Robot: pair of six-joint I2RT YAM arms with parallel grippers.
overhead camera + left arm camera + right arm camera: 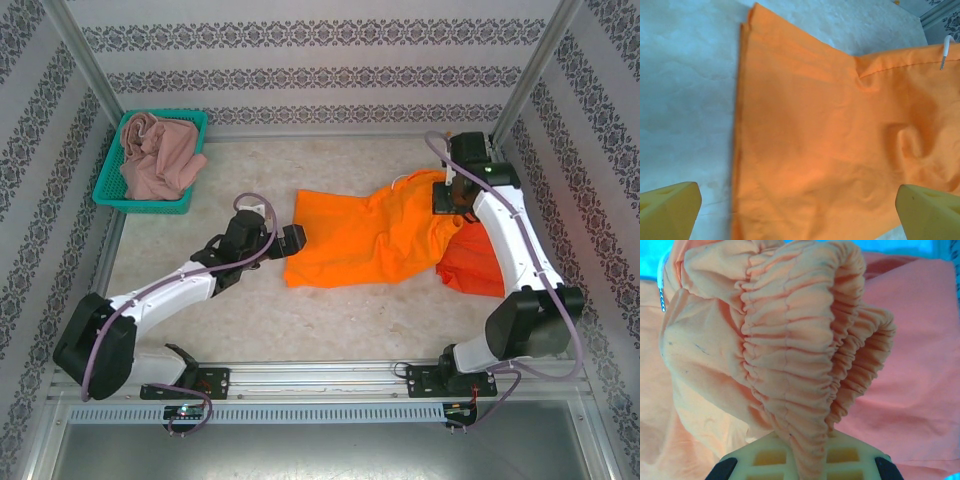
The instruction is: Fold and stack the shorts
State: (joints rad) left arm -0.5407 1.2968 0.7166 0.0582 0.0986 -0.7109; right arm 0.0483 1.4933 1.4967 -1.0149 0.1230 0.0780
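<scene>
The shorts' waistband goes over to the hem's far corner (304,197) in my right gripper next and is released there, folding the shorts, since that corner lies across the spread cloth from the gripper.
The bright orange shorts (365,238) lie spread across the middle of the table. My left gripper (292,240) is open at their left hem; in the left wrist view its yellow fingertips (671,207) straddle the flat orange cloth (840,140) without holding it. My right gripper (450,195) is shut on the orange shorts' gathered elastic waistband (790,340), which bunches up out of the gripper (807,460). The red-orange shorts (475,268) lie partly under the right arm, also behind the waistband (920,365). The dusty pink shorts (155,160) sit crumpled in the basket.
A teal mesh basket (120,195) stands at the back left corner. A white drawstring end (945,52) lies near the orange waistband. Patterned walls and metal posts close in the table on three sides. Bare tabletop (300,320) lies in front of the shorts.
</scene>
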